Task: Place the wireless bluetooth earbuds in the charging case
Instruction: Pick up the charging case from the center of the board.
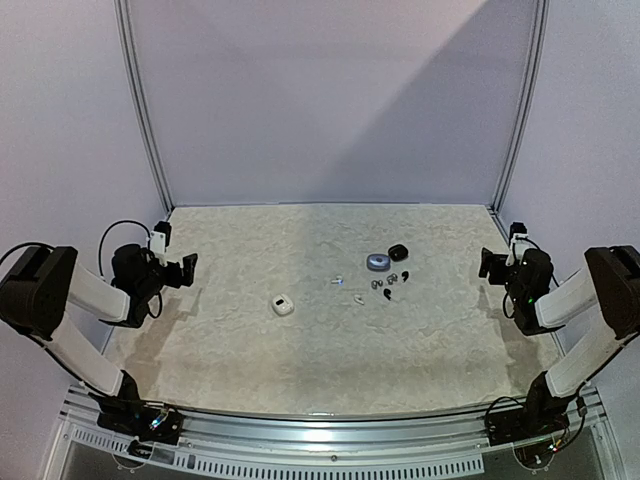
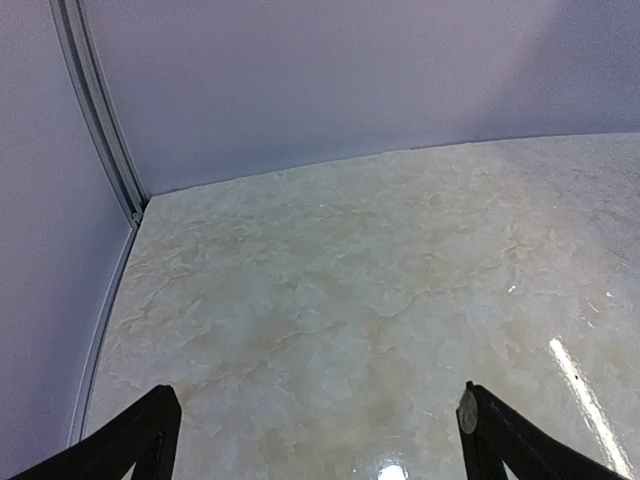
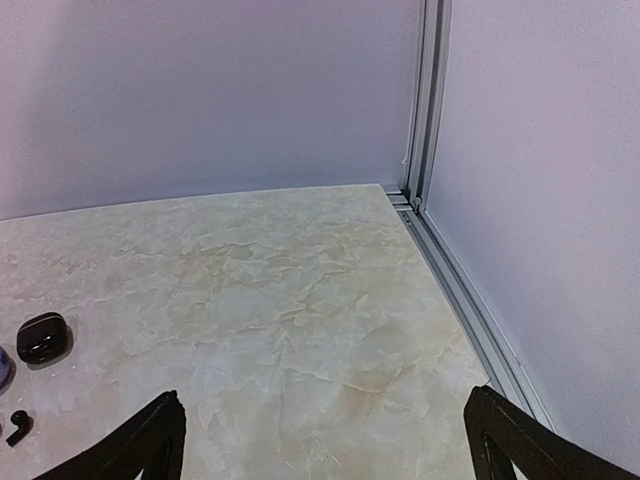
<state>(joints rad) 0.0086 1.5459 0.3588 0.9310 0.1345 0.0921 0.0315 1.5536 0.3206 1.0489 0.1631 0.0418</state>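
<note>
I will next swing my left gripper to its right in the top view, tilt it down, lower it around the white case and close it. The white case lies on the table, still well to the right of the gripper in the top view.
Three charging cases lie on the marble table: a white one (image 1: 282, 306), a round bluish-silver one (image 1: 377, 262) and a black one (image 1: 398, 251). Several tiny earbuds are scattered between them: a pale one (image 1: 358, 298), a bluish one (image 1: 338, 280) and dark ones (image 1: 386, 294) near the silver case. My left gripper (image 1: 188, 268) hangs open at the left edge, far from them; its wrist view shows only bare table between the fingers (image 2: 320, 440). My right gripper (image 1: 487, 263) is open at the right edge. Its wrist view catches the black case (image 3: 43, 337) and a black earbud (image 3: 18, 427).
Pale walls with aluminium corner posts (image 1: 145, 110) enclose the table on three sides. A metal rail (image 3: 470, 300) runs along the right wall near my right gripper. The rail at the left wall (image 2: 105, 310) lies close to my left gripper.
</note>
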